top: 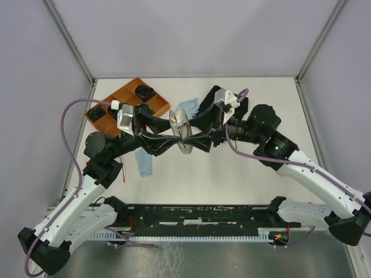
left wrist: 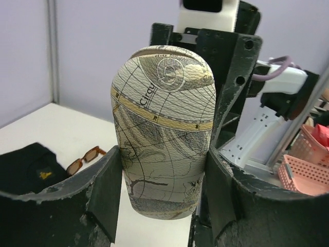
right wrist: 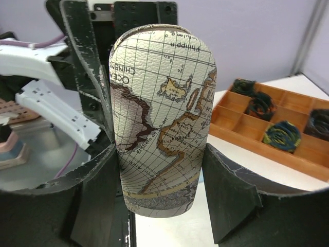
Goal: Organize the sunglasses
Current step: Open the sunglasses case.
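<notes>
The bare tabletop is clear below my right gripper. Next, my right gripper will lower the glasses case (top: 181, 130), tip its fingers downward and release the case there.
A grey map-patterned glasses case (top: 181, 130) hangs in mid-air above the middle of the table, held at opposite sides by both grippers. My left gripper (top: 168, 137) comes from the left and is shut on the case (left wrist: 163, 128). My right gripper (top: 199, 139) comes from the right and is shut on the same case (right wrist: 162, 123). The brown-tinted sunglasses (left wrist: 85, 158) lie on the white table beside a black cloth (left wrist: 31, 167), seen only in the left wrist view. The red-framed sunglasses are out of view.
A wooden compartment tray (top: 159, 104) with dark rolled items stands at the back left; it also shows in the right wrist view (right wrist: 241, 128). Light blue cloths (top: 145, 163) lie under the arms. Pink baskets (left wrist: 306, 172) stand beyond the table.
</notes>
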Controlling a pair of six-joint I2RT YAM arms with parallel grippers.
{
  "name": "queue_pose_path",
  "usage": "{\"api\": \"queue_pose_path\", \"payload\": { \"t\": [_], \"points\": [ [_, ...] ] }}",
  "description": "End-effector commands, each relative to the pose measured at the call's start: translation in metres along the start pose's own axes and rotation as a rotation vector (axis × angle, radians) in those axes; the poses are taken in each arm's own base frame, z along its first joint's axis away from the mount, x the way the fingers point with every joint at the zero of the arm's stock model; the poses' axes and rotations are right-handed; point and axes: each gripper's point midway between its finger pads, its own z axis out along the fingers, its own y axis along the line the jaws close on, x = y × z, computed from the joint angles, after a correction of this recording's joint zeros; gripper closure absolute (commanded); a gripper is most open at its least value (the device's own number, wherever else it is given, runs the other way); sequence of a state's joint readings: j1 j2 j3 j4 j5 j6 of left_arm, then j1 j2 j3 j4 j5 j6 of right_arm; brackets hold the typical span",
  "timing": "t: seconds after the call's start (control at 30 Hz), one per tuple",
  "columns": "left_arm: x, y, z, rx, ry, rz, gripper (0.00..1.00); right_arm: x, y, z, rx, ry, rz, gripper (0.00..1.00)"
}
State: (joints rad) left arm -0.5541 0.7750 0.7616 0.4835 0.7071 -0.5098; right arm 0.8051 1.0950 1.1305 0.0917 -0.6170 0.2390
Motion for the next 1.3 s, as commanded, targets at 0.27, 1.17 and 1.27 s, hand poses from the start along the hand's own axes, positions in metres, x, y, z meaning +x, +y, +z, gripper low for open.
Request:
{"api": "queue_pose_path", "payload": {
  "t": [0.27,1.17,1.27],
  "points": [
    [-0.007,0.062,-0.004,-0.363,0.028,0.018,0.84,0.012,-0.105,-0.029,0.63,0.09,0.055,1.0],
    [-0.001,0.1,-0.064,-0.734,0.08,0.097,0.01,0.089,-0.118,-0.046,0.618,0.469,-0.14,1.0],
    [-0.002,0.111,-0.091,-0.874,0.085,0.129,0.01,0.122,-0.128,-0.05,0.656,0.672,-0.278,0.99]
  ]
}}
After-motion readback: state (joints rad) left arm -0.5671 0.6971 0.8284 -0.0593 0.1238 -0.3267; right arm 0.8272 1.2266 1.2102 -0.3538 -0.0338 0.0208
